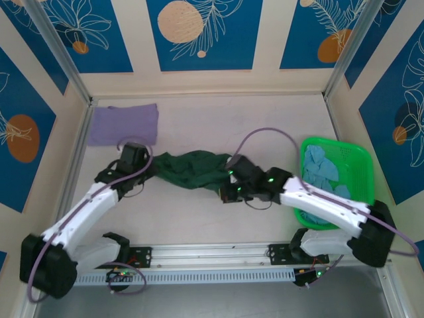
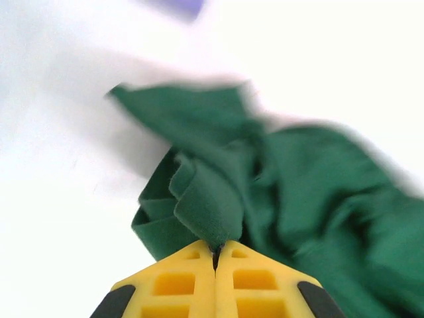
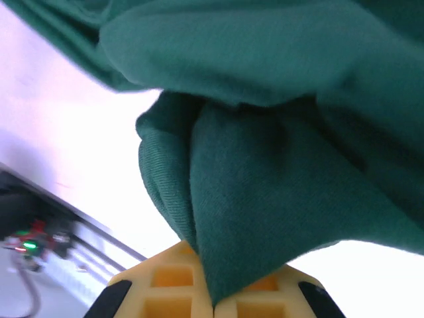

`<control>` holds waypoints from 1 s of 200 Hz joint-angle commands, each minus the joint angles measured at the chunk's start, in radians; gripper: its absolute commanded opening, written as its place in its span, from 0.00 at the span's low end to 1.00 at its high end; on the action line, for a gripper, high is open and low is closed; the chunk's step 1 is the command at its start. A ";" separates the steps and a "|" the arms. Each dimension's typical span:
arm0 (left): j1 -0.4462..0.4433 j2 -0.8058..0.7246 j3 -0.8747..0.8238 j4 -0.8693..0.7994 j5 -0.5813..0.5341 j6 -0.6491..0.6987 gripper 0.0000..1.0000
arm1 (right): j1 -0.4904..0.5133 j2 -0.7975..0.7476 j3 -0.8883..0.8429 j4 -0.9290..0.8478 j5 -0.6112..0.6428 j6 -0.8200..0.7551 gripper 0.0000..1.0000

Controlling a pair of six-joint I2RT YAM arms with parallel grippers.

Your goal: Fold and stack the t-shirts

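I should next lift my right gripper, move it outward and release the shirt while still well above the tabletop, to spread the bunched shirt.
A dark green t-shirt [image 1: 192, 169] lies bunched in the middle of the table, stretched between both arms. My left gripper [image 1: 147, 167] is shut on its left end; in the left wrist view a fold of the green cloth [image 2: 212, 205] is pinched between the yellow fingers [image 2: 179, 281] at my left gripper [image 2: 215, 255]. My right gripper [image 1: 225, 182] is shut on the shirt's right end; the green cloth [image 3: 265, 199] hangs out of the right gripper [image 3: 215, 301]. A folded lavender t-shirt [image 1: 124, 124] lies flat at the back left. Light blue t-shirts [image 1: 320, 169] sit in the basket.
A bright green plastic basket [image 1: 358, 159] stands at the right edge of the table, beside the right arm. Patterned walls close the table at the back and both sides. A metal rail [image 1: 212, 255] runs along the near edge between the arm bases.
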 commanded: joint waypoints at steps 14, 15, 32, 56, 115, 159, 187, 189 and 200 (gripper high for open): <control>0.004 -0.111 0.288 -0.176 -0.054 0.074 0.00 | -0.222 -0.168 0.109 -0.083 -0.241 -0.057 0.00; 0.004 -0.111 0.295 -0.180 -0.054 0.077 0.00 | -0.225 -0.173 0.112 -0.084 -0.247 -0.059 0.00; 0.005 -0.131 0.391 -0.219 -0.056 0.102 0.00 | -0.297 -0.216 0.168 -0.117 -0.288 -0.078 0.00; 0.004 -0.154 0.458 -0.229 -0.080 0.140 0.00 | -0.342 -0.241 0.220 -0.173 -0.242 -0.103 0.02; 0.005 -0.204 0.534 -0.293 0.012 0.094 0.00 | -0.400 -0.333 0.233 -0.173 -0.299 -0.122 0.00; 0.005 -0.301 0.668 -0.324 0.031 0.082 0.00 | -0.401 -0.500 0.318 -0.146 -0.223 -0.170 0.04; 0.005 -0.299 0.790 -0.337 0.055 0.087 0.00 | -0.401 -0.500 0.402 -0.173 -0.193 -0.194 0.03; 0.004 -0.297 0.801 -0.338 0.059 0.086 0.00 | -0.401 -0.502 0.405 -0.171 -0.192 -0.194 0.02; 0.005 -0.284 0.841 -0.343 0.086 0.082 0.00 | -0.401 -0.506 0.419 -0.161 -0.178 -0.195 0.02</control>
